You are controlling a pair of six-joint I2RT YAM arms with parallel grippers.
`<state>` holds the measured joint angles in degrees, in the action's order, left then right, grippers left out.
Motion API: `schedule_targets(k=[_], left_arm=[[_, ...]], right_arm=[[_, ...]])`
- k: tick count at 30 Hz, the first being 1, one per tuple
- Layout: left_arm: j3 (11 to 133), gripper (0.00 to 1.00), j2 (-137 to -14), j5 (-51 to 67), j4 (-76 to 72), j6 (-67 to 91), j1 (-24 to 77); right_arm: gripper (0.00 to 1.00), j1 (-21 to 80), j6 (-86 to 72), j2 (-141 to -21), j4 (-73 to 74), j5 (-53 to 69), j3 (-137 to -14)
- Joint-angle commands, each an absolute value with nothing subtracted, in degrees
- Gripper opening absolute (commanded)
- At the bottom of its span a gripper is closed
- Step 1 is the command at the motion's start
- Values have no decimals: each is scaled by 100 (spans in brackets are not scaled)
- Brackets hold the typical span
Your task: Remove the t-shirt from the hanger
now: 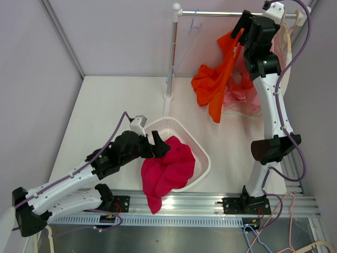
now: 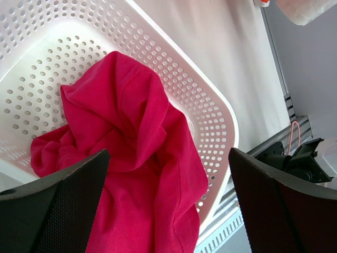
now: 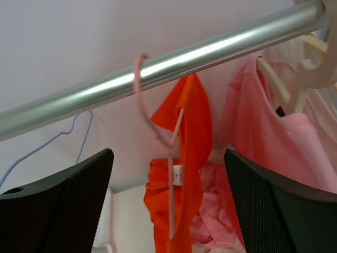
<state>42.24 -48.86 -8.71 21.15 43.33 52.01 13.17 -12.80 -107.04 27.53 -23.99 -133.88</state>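
Observation:
The pink hanger's stem stands between my open fingers but beyond their ends. Next, my right gripper advances toward it and closes just below the hanger's hook.
An orange t-shirt (image 3: 196, 126) (image 1: 213, 84) hangs bunched on a thin pink hanger (image 3: 141, 92), which is hooked over the silver rail (image 3: 174, 58). My right gripper (image 3: 168, 153) (image 1: 241, 25) is up at the rail, open. The hanger's stem and the shirt show between its fingers, a little beyond them. Low over the white basket (image 2: 210, 105) (image 1: 202, 153), my left gripper (image 2: 168, 153) (image 1: 160, 145) is open above a crimson t-shirt (image 2: 131, 142) (image 1: 166, 171). That shirt lies crumpled in the basket and spills over its near rim.
A pink garment (image 3: 274, 142) (image 1: 239, 97) hangs on a cream hanger (image 3: 310, 74) right of the orange shirt. An empty blue hanger (image 3: 79, 129) (image 1: 192, 26) hangs on the rail's left. The rail's white post (image 1: 171, 58) stands behind the basket. Loose hangers (image 1: 263, 237) lie at the near right.

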Motion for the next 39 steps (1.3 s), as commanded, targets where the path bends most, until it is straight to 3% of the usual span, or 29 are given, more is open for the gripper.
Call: schedule_targets(k=[1,8,11,12,14,15,16,21,29,36,39], left_arm=[[4298,100,-4720,-852,1986,4175,5238],[4333,99,-4685,-932,2074,4122,5238],[4324,99,-4676,-967,2100,4105,5238],[4333,100,-4676,-975,2109,4087,5238],[4324,100,-4676,-1002,2127,4078,5230],[4316,100,-4676,-1002,2118,4078,5238],[4315,99,-4676,-985,2101,4078,5238],[4341,99,-4763,-538,1768,3780,5238],[4491,99,-4816,-456,1415,3148,5563],[4755,99,-5044,-1019,1170,2497,6082],[4711,99,-5238,-1238,328,1664,6711]], right_arm=[[90,1195,-1380,-11065,2971,-2382,-13824],[85,844,-1713,-11654,3103,-1723,-14309],[75,835,-1705,-11707,3015,-1740,-14177],[60,835,-1705,-11724,2989,-1749,-14151],[42,826,-1679,-11751,3006,-1889,-14124],[16,835,-1661,-11760,3015,-1924,-14124],[2,826,-1652,-11760,3023,-1968,-14124],[0,826,-1459,-11322,2462,-1338,-13799],[0,1002,-1196,-10847,2689,-1036,-14538],[0,1055,-1423,-9897,2908,-1116,-13212],[0,1107,-2134,-9520,3540,-1379,-12693]])
